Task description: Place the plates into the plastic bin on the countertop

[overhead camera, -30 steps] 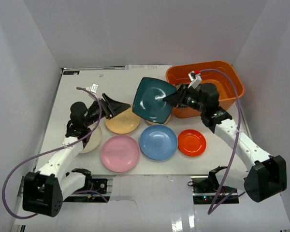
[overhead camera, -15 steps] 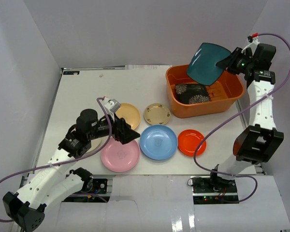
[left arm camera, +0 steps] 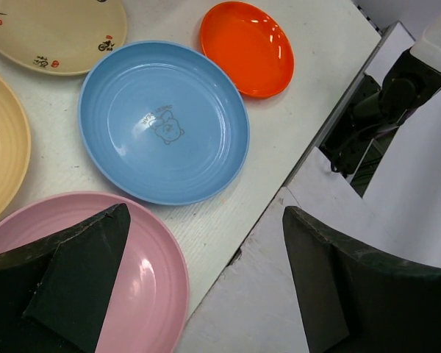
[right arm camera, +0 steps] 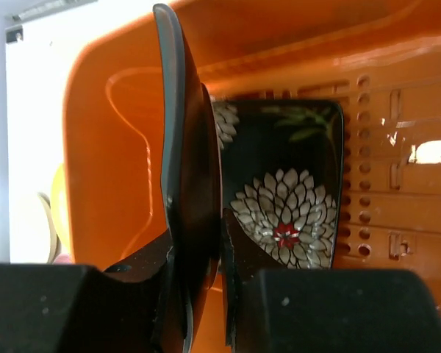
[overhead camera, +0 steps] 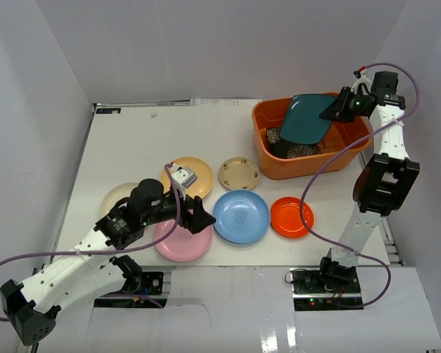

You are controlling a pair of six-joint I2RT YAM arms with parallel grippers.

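My right gripper lowers into the bin toward the black square plate point(overhead camera: 297, 151) point(right arm camera: 285, 187) next and releases the teal plate's rim, because it still hangs above the slotted bottom.
My right gripper point(overhead camera: 336, 109) is shut on the rim of the dark teal squarish plate point(overhead camera: 307, 118) and holds it tilted over the orange plastic bin point(overhead camera: 320, 168); the plate shows edge-on in the right wrist view point(right arm camera: 184, 176). The black square plate with white flowers point(right arm camera: 287, 198) lies on the bin's slotted bottom. My left gripper point(overhead camera: 197, 219) is open and empty, over the pink plate point(overhead camera: 173, 246) at the countertop's front edge point(left arm camera: 228, 228). The blue point(overhead camera: 240, 215), orange-red point(overhead camera: 292, 217), yellow point(overhead camera: 198, 175), gold-rimmed tan point(overhead camera: 239, 173) and cream point(overhead camera: 115, 197) plates lie on the white countertop point(overhead camera: 132, 140).
The enclosure's white walls close in on three sides. The right arm's purple cable point(overhead camera: 323, 173) loops down past the bin's front. The countertop's front edge drops off right below the pink plate.
My right gripper has carried the teal plate from over the countertop left of the bin over into the bin. My left arm has moved down and toward the countertop's front edge, gripper now over the pink plate's right side.
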